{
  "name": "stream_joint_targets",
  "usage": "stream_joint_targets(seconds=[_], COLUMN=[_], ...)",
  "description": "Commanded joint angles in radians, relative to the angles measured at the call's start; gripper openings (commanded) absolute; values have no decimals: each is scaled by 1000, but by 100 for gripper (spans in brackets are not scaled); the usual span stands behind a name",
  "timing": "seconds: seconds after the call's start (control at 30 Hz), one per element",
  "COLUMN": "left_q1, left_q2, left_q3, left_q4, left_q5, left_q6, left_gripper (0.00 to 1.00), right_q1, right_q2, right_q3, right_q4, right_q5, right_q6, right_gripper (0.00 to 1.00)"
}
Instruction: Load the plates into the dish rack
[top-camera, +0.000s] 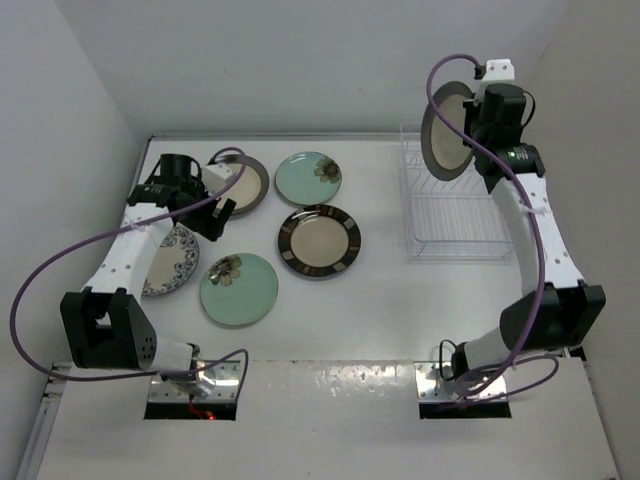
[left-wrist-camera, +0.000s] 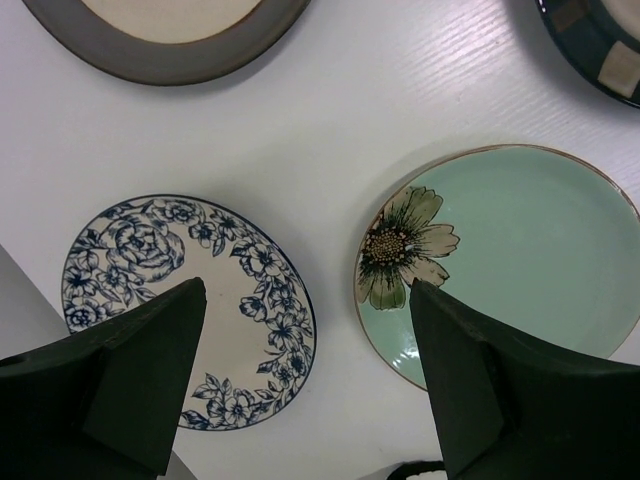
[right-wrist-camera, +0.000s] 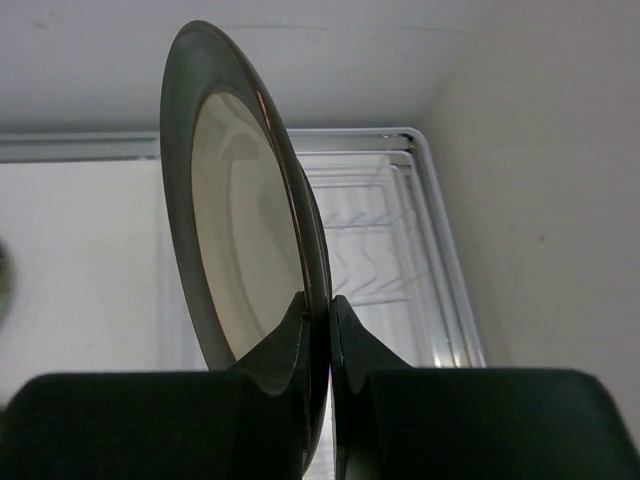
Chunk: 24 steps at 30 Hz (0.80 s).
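The cream plate hangs on edge above the rack, so I will next lower my right gripper toward the rack's side nearest the mint plates and release the cream plate's rim there.
My right gripper is shut on the rim of a cream plate with a dark grey rim and holds it on edge above the far end of the white wire dish rack. In the right wrist view the fingers pinch the plate's rim, with the rack below. My left gripper is open and empty, above the table between the blue-white plate and a mint-green flower plate; its tips touch neither.
Flat on the table lie the blue-white plate, a mint plate, a second mint plate, a brown-patterned-rim plate and a grey-rimmed cream plate. White walls stand close on the left, back and right.
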Motion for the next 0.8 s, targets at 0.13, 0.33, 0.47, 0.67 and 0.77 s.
stream_joint_targets(seconds=[0.13, 0.33, 0.47, 0.67, 0.77], left_q1=[8, 9, 9, 18, 18], left_q2=[53, 63, 75, 84, 93], left_q3=[27, -4, -25, -34, -47], left_q4=[0, 0, 0, 0, 0], left_q5=[-4, -4, -15, -25, -25], left_q6=[-9, -9, -9, 0, 0], left_gripper=[88, 88, 88, 88, 88], right_q1=[14, 30, 49, 81, 105], right_q2=[82, 168, 214, 285, 306], right_q3=[-44, -31, -11, -14, -28], right_q4=[423, 495, 503, 510, 521], right_q5=[169, 207, 242, 313, 320], right_q6=[-109, -106, -121, -129, -131], right_gripper=[0, 0, 0, 0, 0])
